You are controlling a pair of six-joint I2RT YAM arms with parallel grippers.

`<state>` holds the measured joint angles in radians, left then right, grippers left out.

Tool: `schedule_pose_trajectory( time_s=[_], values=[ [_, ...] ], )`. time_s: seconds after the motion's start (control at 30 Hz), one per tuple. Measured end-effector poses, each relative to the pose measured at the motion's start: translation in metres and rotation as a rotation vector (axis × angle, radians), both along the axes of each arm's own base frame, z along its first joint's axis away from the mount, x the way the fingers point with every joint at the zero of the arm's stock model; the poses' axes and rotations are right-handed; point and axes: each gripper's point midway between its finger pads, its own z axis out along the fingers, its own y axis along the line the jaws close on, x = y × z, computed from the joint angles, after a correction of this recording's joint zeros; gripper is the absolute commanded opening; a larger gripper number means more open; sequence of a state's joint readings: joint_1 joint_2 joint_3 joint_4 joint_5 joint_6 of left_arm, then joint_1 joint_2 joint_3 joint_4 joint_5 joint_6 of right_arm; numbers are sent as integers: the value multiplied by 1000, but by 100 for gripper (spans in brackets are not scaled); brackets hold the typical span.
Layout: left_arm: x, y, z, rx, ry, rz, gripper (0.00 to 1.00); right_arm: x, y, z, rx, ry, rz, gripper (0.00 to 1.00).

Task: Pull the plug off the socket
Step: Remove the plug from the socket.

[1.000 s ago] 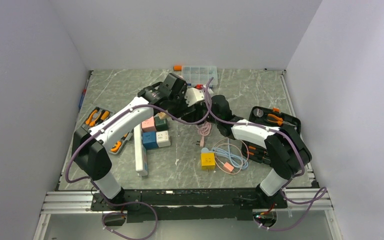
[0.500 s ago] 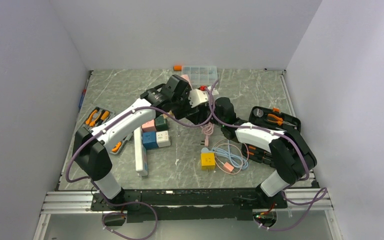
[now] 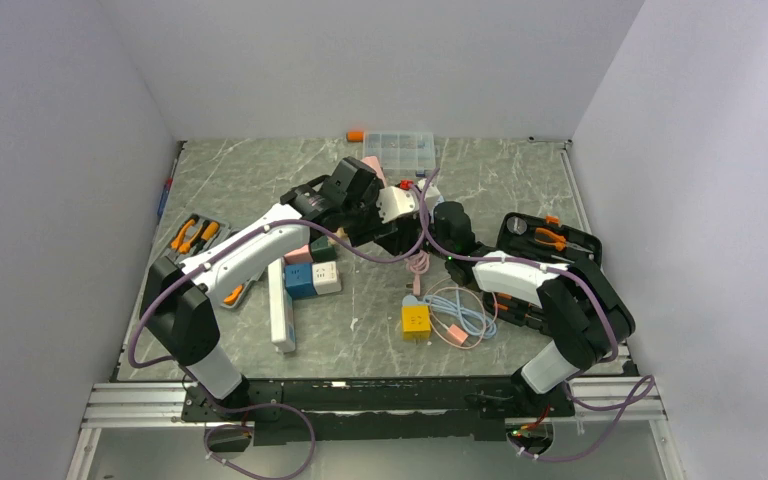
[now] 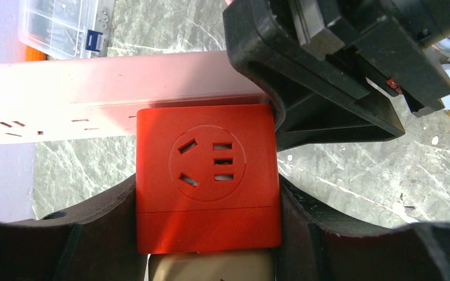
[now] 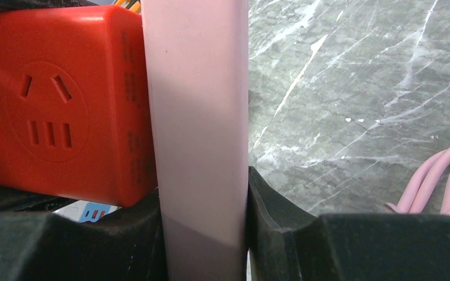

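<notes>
My left gripper holds the red cube. My right gripper will pull off the pink power strip toward the tool case and down to the table.
My left gripper (image 4: pixel 208 234) is shut on a red cube plug (image 4: pixel 208 175) with outlet slots on its face. The cube sits flush against a pale pink power strip (image 4: pixel 64 99). My right gripper (image 5: pixel 202 234) is shut across that pink strip (image 5: pixel 196 117), with the red cube (image 5: pixel 53 99) on its left side. In the top view both grippers meet above mid-table, where a bit of the red cube (image 3: pixel 401 186) and an end of the pink strip (image 3: pixel 371 161) show. A pink cord (image 3: pixel 416 265) hangs down. The long white socket bar (image 3: pixel 280 305) lies on the table at the left, apart from both grippers.
Pastel cube adapters (image 3: pixel 310 265) sit beside the white bar. A yellow cube (image 3: pixel 416 319) and coiled light blue cable (image 3: pixel 460 310) lie front centre. An open tool case (image 3: pixel 545 240) is right, a tool tray (image 3: pixel 195 235) left, a clear organizer box (image 3: pixel 397 148) at the back.
Both grippers have shifted a little to the right together, still holding the red cube and the pink strip pressed together. The hanging pink cord has moved with them.
</notes>
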<state>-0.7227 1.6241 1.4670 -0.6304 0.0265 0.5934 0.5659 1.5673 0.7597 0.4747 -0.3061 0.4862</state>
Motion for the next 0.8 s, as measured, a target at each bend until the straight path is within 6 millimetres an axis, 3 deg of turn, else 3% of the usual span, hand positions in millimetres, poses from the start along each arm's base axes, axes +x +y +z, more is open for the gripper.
schedule_pose_trajectory(
  time_s=[0.6,0.67,0.73,0.8],
  values=[
    [0,3,6,-23,-17,-10,0,7,-7,0,-17,40,-56,0],
    [-9,16,5,12,12,-3,0,26,-33,-14,-76,78,-211,0],
    [-29,39,12,44,50,9,0,50,-93,-50,-167,177,-448,0],
    [-40,50,26,37,42,12,0,58,-141,-76,-244,245,-616,0]
  ],
)
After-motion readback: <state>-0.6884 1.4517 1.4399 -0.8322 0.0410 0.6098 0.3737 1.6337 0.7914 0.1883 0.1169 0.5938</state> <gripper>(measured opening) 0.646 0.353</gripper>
